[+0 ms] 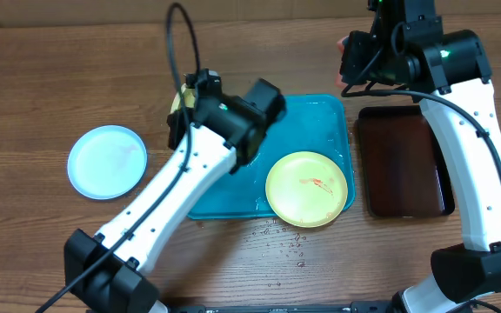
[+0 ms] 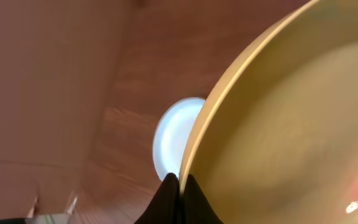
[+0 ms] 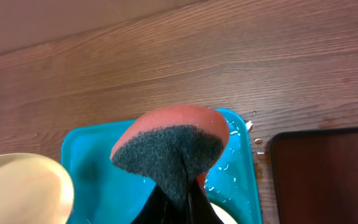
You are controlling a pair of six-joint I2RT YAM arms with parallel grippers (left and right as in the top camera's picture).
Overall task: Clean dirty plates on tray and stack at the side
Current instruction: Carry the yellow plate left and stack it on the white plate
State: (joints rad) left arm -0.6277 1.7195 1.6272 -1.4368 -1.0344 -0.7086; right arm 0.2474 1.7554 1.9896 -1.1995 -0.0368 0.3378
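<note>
The left gripper will next swing to the left in the overhead view and down onto the pale blue-white plate [image 1: 107, 162] [image 2: 174, 137], since that plate already lies beside the tray.
My left gripper [image 2: 179, 186] is shut on the rim of a pale yellow-green plate [image 2: 291, 124] with a red smear and holds it tilted above the far left corner of the teal tray [image 1: 320, 113]. In the overhead view only a sliver of that plate [image 1: 179, 98] shows behind the arm. A second yellow-green plate [image 1: 307, 189] with a red smear lies at the tray's front right. A pale blue-white plate [image 1: 107, 162] lies on the table to the left. My right gripper [image 3: 179, 199] is shut on an orange sponge [image 3: 173, 140] with a dark scouring face, above the tray's far right corner.
A smaller dark brown tray [image 1: 403, 161] lies right of the teal tray. Water droplets [image 1: 285, 243] dot the wooden table in front of the teal tray and wet the tray's right side [image 3: 235, 174].
</note>
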